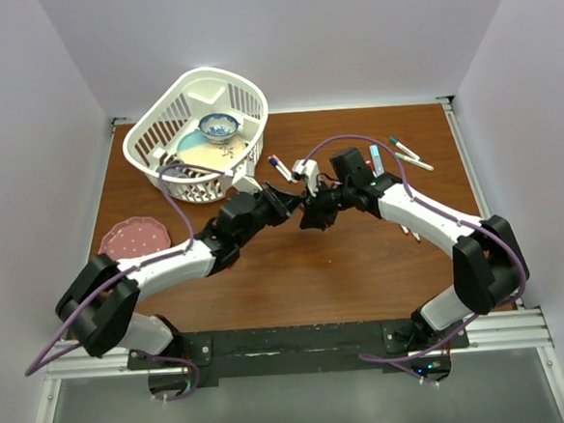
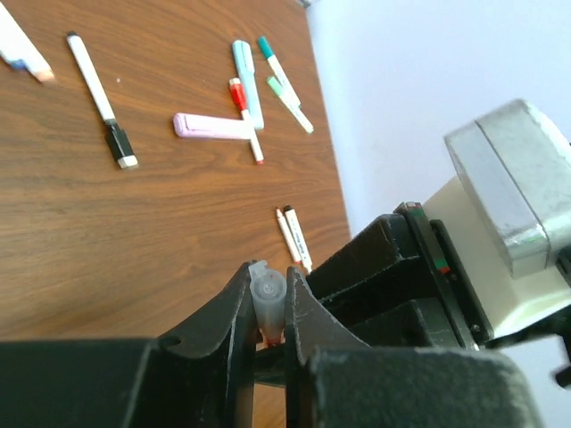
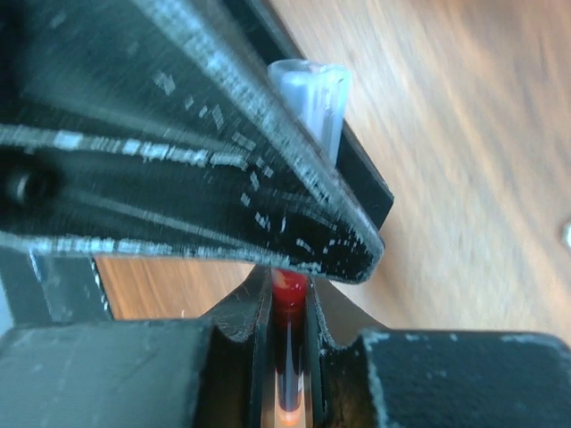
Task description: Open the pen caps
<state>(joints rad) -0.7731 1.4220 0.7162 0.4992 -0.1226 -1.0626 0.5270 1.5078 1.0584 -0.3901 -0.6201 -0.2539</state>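
I will move my left gripper back from the right gripper and down to let go of the pen cap, because the wood by the plate is below my left gripper and to the left in the top view.
Both grippers meet above the middle of the table. My left gripper point(image 2: 268, 272) is shut on a clear stubby pen cap point(image 2: 267, 294) that shows red at its lower end. My right gripper point(image 3: 287, 283) is shut on a thin pen point(image 3: 289, 357) whose red end touches the underside of the left finger point(image 3: 223, 169). The same cap point(image 3: 314, 98) sticks out beyond that finger. I cannot tell whether cap and pen are apart. From above, the left gripper point(image 1: 294, 199) and right gripper point(image 1: 314, 210) touch tip to tip.
Loose pens lie on the wood: a white one with a black cap point(image 2: 100, 98), a pink one point(image 2: 214, 126), a light-blue one point(image 2: 247, 80), a red-capped one point(image 2: 243, 111), teal ones point(image 2: 284, 85), two white ones point(image 2: 293, 237). A white basket point(image 1: 198, 186) holds a bowl point(image 1: 219, 127). A pink plate point(image 1: 134, 238) sits left.
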